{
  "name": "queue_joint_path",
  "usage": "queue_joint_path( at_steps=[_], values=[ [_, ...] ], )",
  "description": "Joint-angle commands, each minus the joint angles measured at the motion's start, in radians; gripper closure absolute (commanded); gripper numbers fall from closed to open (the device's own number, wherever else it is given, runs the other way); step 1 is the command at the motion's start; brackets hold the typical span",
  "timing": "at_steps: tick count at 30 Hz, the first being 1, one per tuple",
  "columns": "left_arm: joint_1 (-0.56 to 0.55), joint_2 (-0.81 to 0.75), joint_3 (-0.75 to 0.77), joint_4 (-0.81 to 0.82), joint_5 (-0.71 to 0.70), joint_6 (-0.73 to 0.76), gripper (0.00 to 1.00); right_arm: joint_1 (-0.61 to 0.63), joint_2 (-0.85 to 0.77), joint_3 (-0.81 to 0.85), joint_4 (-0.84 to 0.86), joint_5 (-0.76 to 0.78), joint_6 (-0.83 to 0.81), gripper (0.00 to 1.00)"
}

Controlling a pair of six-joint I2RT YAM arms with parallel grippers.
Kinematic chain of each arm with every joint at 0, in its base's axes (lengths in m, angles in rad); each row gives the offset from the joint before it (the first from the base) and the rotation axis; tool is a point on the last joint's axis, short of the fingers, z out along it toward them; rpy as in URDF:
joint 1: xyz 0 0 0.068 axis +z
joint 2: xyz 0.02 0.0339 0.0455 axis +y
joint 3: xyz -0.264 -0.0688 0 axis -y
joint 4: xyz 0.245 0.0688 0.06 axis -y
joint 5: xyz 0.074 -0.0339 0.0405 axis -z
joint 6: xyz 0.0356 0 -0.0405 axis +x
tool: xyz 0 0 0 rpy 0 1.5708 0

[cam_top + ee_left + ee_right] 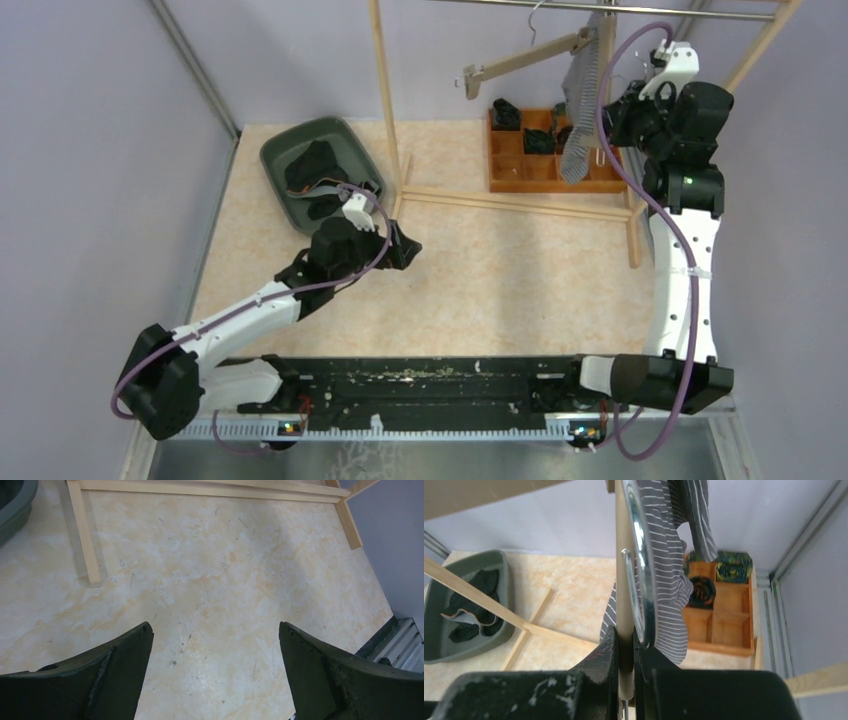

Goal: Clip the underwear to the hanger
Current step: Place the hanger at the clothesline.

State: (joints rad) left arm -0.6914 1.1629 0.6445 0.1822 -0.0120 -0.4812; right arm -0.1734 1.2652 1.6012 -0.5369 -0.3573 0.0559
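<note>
My right gripper moves up and outward next until the hanger's hook by the pale bar sits over the metal bar, since that hook is still off it.
The wooden hanger [520, 60] hangs from the metal rail at the back right. Grey striped underwear [582, 110] droops from a second hanger, held by my right gripper. My right gripper [612, 112] is raised to that end. In the right wrist view the right gripper [624, 633] is shut on the hanger's pale bar [624, 580], with the hanger's shiny metal hook [644, 580] and the striped underwear [669, 590] just to the right of the bar. My left gripper [405, 250] hovers low over the table, open; in the left wrist view the left gripper [214, 626] has only bare tabletop between its fingers.
A green tray [285, 150] with dark garments sits at the back left. A wooden compartment box [545, 172] holding rolled dark items stands under the hanger. The rack's wooden base bars [510, 200] lie across the table, with an upright post [385, 90].
</note>
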Motion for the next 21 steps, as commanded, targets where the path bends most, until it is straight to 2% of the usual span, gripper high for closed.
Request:
queue_joint_path(
  at_steps=[1,21],
  values=[
    [0.000,-0.052,-0.027,0.038,-0.036,-0.016,0.00,-0.003,-0.039,-0.012,0.215,-0.073,-0.036,1.00],
    [0.000,-0.017,-0.016,0.045,-0.017,-0.014,0.00,-0.004,0.080,0.205,0.195,-0.009,-0.018,1.00]
  ],
)
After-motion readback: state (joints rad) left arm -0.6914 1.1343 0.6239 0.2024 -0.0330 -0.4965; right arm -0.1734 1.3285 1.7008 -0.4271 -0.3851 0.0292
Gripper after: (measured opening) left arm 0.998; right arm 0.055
